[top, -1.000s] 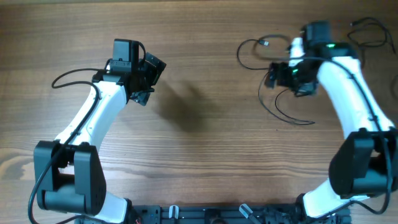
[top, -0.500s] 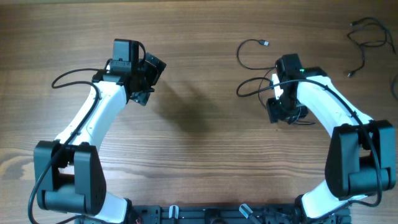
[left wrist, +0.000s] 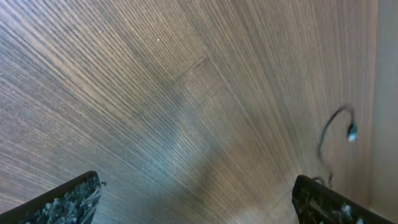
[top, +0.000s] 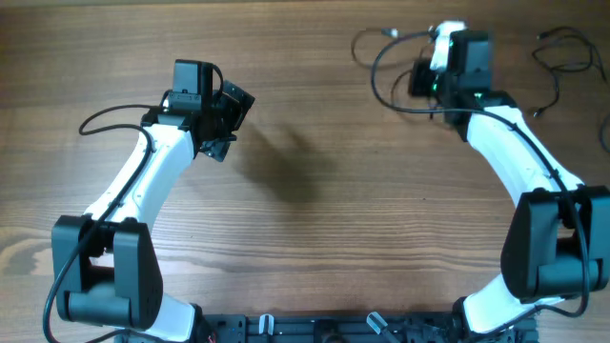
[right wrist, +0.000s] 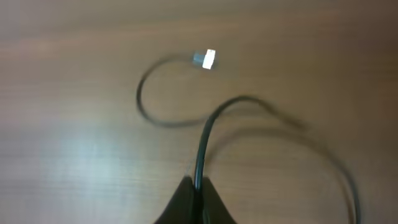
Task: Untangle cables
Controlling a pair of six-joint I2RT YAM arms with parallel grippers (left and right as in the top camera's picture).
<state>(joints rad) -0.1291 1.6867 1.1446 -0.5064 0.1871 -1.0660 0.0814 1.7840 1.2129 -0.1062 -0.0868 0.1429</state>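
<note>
The cable still loops across the wood, so my right gripper will next lift it, carry it outward, then open while still raised and let it drop.
One thin black cable (top: 374, 76) loops on the wooden table at the far right, ending in a silvery plug (top: 389, 32). My right gripper (top: 425, 78) is shut on this cable. In the right wrist view the jaws (right wrist: 198, 185) pinch the cord, which arcs away toward the plug (right wrist: 205, 59). A second black cable (top: 555, 90) lies curled at the far right corner, apart from the first. My left gripper (top: 227, 119) hovers open over bare wood at the left; its fingertips (left wrist: 68, 199) stand wide with nothing between them, and a cable end (left wrist: 351, 130) shows far off.
The table (top: 315, 219) is wood grain throughout. Thick black wires run along both arms. The arm bases and a black rail (top: 315, 329) sit at the near edge.
My right gripper has shut on the cable and swung from the mid-right table toward the far edge, dragging the cable's loop and plug with it. The left arm has not moved.
</note>
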